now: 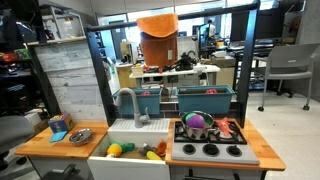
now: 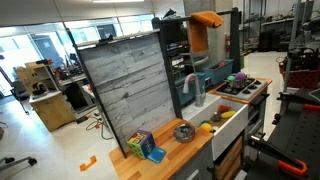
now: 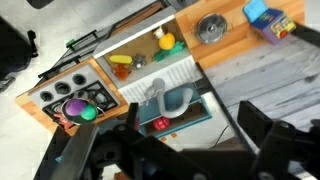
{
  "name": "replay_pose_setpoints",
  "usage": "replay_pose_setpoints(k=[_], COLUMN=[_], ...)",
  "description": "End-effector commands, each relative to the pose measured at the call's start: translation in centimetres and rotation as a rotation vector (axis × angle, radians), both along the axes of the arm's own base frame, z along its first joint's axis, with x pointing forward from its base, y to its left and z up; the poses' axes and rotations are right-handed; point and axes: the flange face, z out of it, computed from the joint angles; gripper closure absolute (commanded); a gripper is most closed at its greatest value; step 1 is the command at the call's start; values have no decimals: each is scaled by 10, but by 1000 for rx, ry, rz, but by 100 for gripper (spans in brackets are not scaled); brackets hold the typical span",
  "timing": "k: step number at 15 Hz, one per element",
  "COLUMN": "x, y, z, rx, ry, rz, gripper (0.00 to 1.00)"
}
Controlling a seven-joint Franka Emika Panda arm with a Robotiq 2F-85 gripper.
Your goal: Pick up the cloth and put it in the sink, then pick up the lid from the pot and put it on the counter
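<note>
The gripper moves down and across toward the top bar next, onto the orange cloth's upper sink-side corner, because the cloth hangs draped there.
An orange cloth [image 1: 157,22] hangs high at the top of the toy kitchen's frame in both exterior views [image 2: 207,18]; it does not show in the wrist view. A pot [image 1: 197,124] holding purple and green things stands on the stove, and also shows in the wrist view [image 3: 75,108]; I cannot tell its lid apart. The white sink [image 1: 128,141] holds yellow, green and orange toys. My gripper [image 3: 190,125] is high above the kitchen with its fingers wide apart and nothing between them. I cannot make it out in the exterior views.
A metal bowl [image 1: 80,136] and a colourful cube with a flat blue thing [image 1: 60,125] sit on the wooden counter beside the sink. Teal bins [image 1: 205,98] and a grey faucet [image 1: 126,100] stand behind it. A grey board panel [image 2: 125,85] flanks the kitchen.
</note>
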Motion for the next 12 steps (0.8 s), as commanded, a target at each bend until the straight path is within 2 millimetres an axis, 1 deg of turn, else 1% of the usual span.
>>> replay_pose_setpoints(k=[1,3,5,6,9,12], x=[51,79,106,120,160,189], y=[-65,-101,-124,-133,-149,-167], z=[-8,-18,-28,-33,-50,-55], rx=[14,18,19,18,-10,-76], ry=[-90,-137,-193,-222,-324,-413], rz=[-184,-290,-389,-435,-555,-654], gripper=[0,0,0,0,0,0])
